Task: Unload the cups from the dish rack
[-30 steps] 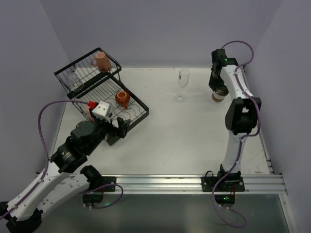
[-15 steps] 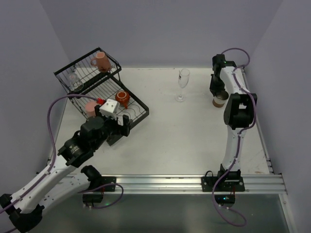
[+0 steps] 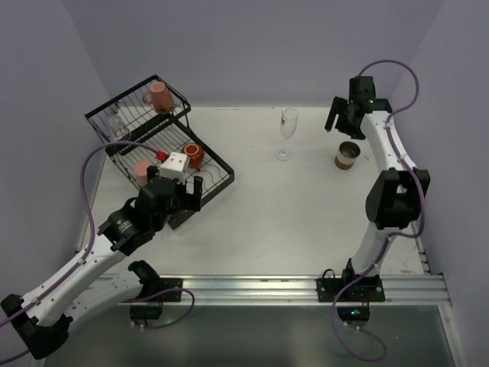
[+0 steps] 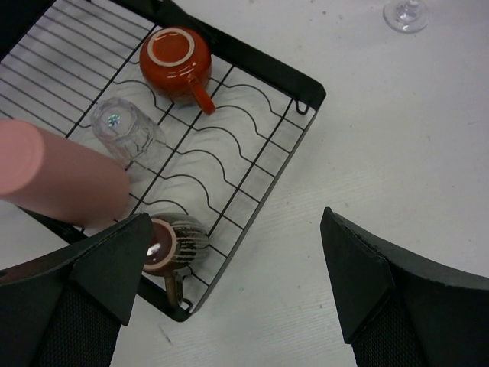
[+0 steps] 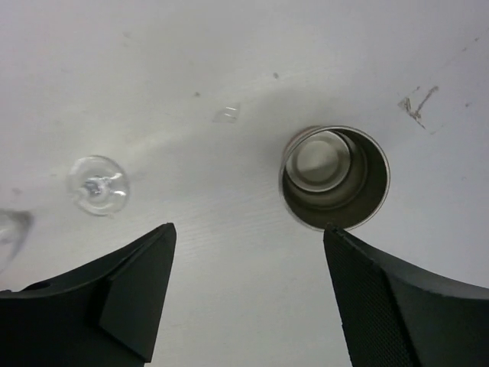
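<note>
The brown cup is off-centre by one finger, so my left gripper should next go down and turn as it moves to the left in the wrist view, onto the brown cup's body (image 4: 182, 243).
The black dish rack (image 3: 218, 159) stands at the back left. Its raised basket holds a pink mug (image 3: 159, 97) and a clear glass (image 3: 116, 126). On its flat tray (image 4: 269, 70) lie an orange-red mug (image 4: 177, 60), an upturned clear glass (image 4: 122, 130), a salmon tumbler (image 4: 53, 176) and a brown cup (image 4: 172, 243). My left gripper (image 4: 235, 229) hangs open above the rack's near corner, beside the brown cup. A stemmed glass (image 3: 287, 131) and a silvery cup (image 5: 335, 177) stand on the table at the right. My right gripper (image 5: 250, 229) is open above the table, just clear of the silvery cup.
The stemmed glass's foot (image 5: 97, 185) shows left of the right gripper. Purple walls close in the table at the back and both sides. The white table (image 3: 290, 214) spreads between the rack and the two unloaded cups.
The right gripper has opened, let go of the silvery cup and lifted away toward the back. The left arm has advanced toward the rack's near corner.
</note>
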### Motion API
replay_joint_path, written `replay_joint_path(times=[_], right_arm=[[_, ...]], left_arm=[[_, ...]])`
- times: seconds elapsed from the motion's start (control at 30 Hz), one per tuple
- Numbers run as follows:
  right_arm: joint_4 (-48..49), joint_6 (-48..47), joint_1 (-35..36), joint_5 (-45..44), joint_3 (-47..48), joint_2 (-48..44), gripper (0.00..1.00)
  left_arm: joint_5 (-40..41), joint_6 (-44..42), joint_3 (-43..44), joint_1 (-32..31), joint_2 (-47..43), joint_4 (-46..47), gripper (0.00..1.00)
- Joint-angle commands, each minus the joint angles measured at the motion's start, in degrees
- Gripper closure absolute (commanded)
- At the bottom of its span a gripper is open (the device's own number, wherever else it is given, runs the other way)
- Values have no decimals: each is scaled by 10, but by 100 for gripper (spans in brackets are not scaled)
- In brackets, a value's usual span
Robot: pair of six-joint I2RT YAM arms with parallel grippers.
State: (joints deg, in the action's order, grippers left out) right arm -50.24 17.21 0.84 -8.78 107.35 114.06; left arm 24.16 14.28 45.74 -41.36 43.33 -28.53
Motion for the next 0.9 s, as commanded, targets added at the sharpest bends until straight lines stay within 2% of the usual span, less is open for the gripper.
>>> replay_joint_path(times=[0.0,0.03,0.07,0.13,0.17,0.3,0.5,0.6,0.73,0.87], right_arm=[[119,43,4,80,-82,-161,17],[178,51,6,85,-152,-193,14],[207,57,10,95,-189,-254,13],[279,84,21,127,-286,-312,11],[304,90,29,139,-323,-369,11],[410,139,63,191,-500,-492,15],[457,178,134,234,-629,-620,16],[528,217,152,294,-684,-659,17],[529,221,167,324,-689,-671,18],[535,223,172,333,-696,-686,18]], left_arm=[[58,58,38,1,3,-65,0],[62,73,42,1,5,-80,0],[68,100,46,1,12,-95,0],[91,150,58,1,23,-141,0],[97,162,59,1,24,-150,0],[128,206,38,1,38,-155,0],[214,286,0,4,87,-123,0],[232,296,-13,14,108,-89,0],[257,306,-4,30,147,-93,0],[224,282,-34,73,167,-46,4]])
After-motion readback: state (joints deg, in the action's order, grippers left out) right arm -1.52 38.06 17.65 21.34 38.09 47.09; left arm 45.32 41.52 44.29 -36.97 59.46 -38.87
